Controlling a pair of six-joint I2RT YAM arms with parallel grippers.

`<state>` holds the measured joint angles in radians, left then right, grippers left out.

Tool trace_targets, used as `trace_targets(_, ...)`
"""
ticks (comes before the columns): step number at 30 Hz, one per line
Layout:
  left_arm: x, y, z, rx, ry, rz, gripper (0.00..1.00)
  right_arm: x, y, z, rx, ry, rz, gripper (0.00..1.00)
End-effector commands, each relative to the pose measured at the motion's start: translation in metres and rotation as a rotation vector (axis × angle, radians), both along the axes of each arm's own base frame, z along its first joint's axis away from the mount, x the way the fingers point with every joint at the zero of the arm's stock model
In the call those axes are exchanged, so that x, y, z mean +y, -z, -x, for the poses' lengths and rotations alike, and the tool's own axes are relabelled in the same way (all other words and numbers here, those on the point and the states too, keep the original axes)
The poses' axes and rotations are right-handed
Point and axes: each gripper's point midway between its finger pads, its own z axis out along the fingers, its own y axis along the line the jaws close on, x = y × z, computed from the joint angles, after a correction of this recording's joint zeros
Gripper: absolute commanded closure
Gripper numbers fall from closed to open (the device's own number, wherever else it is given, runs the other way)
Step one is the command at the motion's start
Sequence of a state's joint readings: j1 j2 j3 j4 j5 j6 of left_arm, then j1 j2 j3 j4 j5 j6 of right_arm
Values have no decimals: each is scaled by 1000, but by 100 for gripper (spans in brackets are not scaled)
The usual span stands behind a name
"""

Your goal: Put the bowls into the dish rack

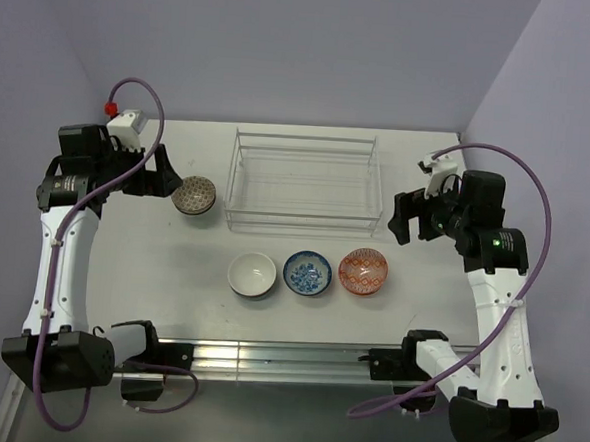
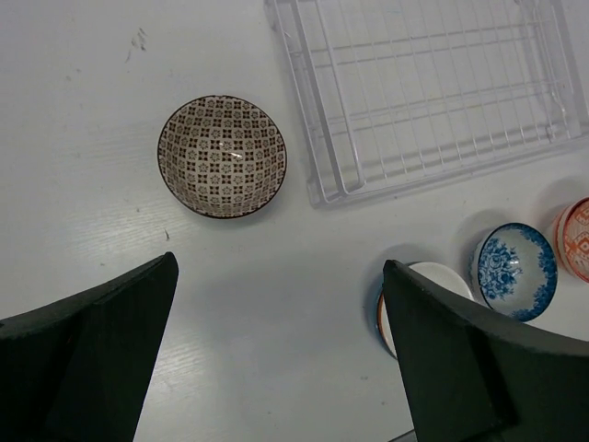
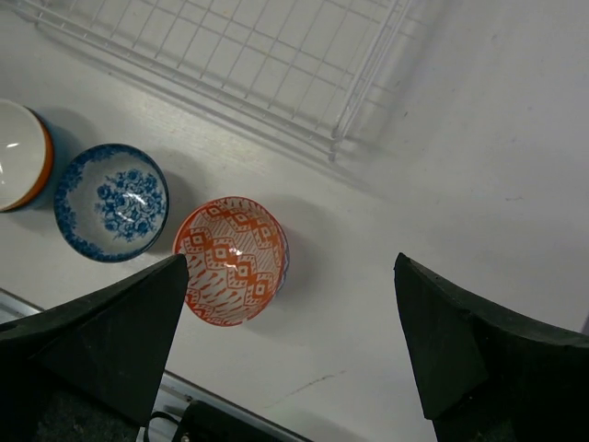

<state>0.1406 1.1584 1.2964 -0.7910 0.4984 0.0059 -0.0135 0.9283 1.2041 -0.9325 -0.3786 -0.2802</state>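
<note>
Next, my left gripper crosses, turns and comes down onto the near rim, facing bare tabletop, of the blue-and-white bowl [image 1: 308,273]. The bowl is below the gripper, to its right in the top view.
The clear dish rack [image 1: 302,181] stands at the table's middle back and holds nothing. The grey-brown patterned bowl [image 1: 193,195] sits on the table just left of it, also in the left wrist view [image 2: 222,156]. In a row before the rack stand the white bowl [image 1: 253,275], the blue-and-white bowl [image 1: 308,273] and the orange-red bowl [image 1: 363,270]. My left gripper [image 1: 165,178] is open and empty, raised just left of the grey-brown bowl. My right gripper [image 1: 403,218] is open and empty, raised right of the rack, above and beyond the orange-red bowl [image 3: 231,260].
A metal rail [image 1: 266,360] runs along the table's near edge between the arm bases. Purple walls close the back and sides.
</note>
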Motion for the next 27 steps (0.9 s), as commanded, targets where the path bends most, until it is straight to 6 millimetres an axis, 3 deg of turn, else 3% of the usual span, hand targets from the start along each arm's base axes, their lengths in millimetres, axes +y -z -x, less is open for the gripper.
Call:
trace_targets(1,8,-22,-7,-100,19,-88,1,12,-9,1,10,-37,-55,0)
trace_targets(3,5,-27,-11,-121,70,-135,0,15,-10,1,18,-39,-76,0)
trace_targets(4,0,-40,-12,-156,103,-145,1,17,-10,1,25,-44,-88,0)
trace_targets(7,-26,-44,-8,-191,255,-212,1,19,-9,-1,42,-40,-112,0)
trace_targets(11,-101,-36,14,-233,536,-271,4,23,-7,-1,83,-49,-180,0)
trace_targets(12,-114,-26,21,-224,597,-272,6,24,-8,-1,88,-51,-197,0)
trace_targets(13,-141,-21,37,-234,698,-264,8,18,-7,-4,101,-30,-215,0)
trace_targets(15,-166,-3,52,-241,804,-280,10,16,-9,-4,117,-30,-255,0)
trace_targets(16,-191,6,70,-248,896,-287,12,10,-7,-4,147,-11,-298,0)
trace_targets(18,-212,27,90,-236,996,-297,14,1,-5,-6,174,9,-336,0)
trace_targets(19,-231,38,110,-232,1083,-302,17,-3,-3,-3,197,25,-355,0)
trace_targets(21,-251,56,136,-245,1207,-326,20,-13,-1,-3,205,58,-388,0)
trace_targets(27,-284,95,169,-271,1388,-378,25,-29,7,1,214,133,-381,0)
